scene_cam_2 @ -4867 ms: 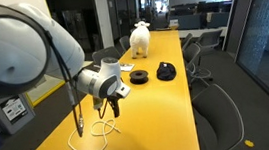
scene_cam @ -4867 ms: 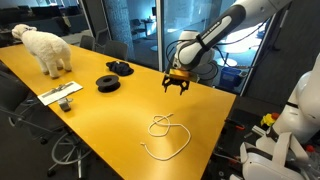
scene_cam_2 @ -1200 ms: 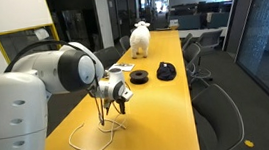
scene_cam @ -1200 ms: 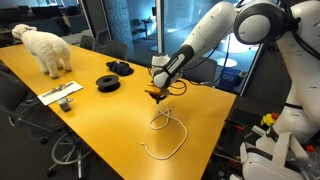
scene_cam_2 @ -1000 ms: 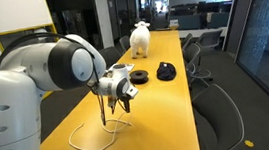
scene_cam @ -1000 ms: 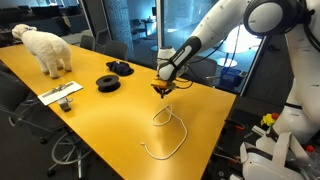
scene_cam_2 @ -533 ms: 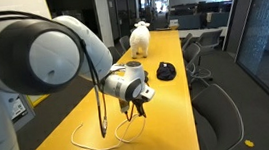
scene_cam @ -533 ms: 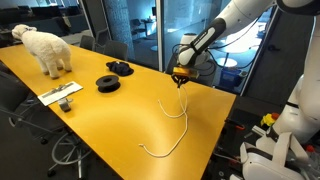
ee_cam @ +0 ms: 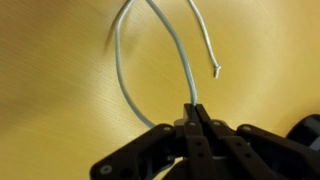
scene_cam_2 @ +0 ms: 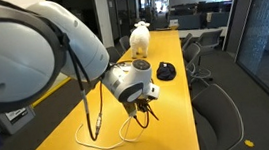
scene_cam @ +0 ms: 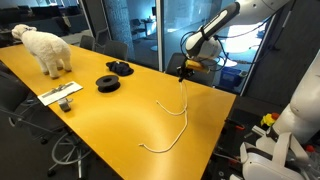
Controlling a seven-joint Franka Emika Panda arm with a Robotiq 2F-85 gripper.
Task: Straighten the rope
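Observation:
I will pull the curved rope back next, lower it and release it, because there is bare table at the table's end (scene_cam: 213, 97) nearest my base, below and back from my gripper.
The rope (scene_cam: 179, 127) is a thin cream cord on the yellow table (scene_cam: 100, 125). A middle part rises off the table into my gripper (scene_cam: 183, 72), which hangs above the table's far edge, shut on the cord. The rest trails in a loose curve toward the near edge. In an exterior view the gripper (scene_cam_2: 143, 110) hovers over a slack loop of rope (scene_cam_2: 126, 132). In the wrist view the jaws of the gripper (ee_cam: 194, 108) are pressed together on the rope (ee_cam: 172, 45). A second strand bends beside it, and a free end (ee_cam: 217, 70) lies to the right.
A white sheep toy (scene_cam: 45, 48) stands at the table's far end. A black coiled disc and a crumpled black cloth lie mid-table, with a flat white object (scene_cam: 62, 95) by the near edge. Office chairs (scene_cam_2: 216, 107) line the table's side.
The gripper has lifted and moved toward the table's far edge with the rope pinched in it. The knotted loop seen earlier has opened into a long loose curve.

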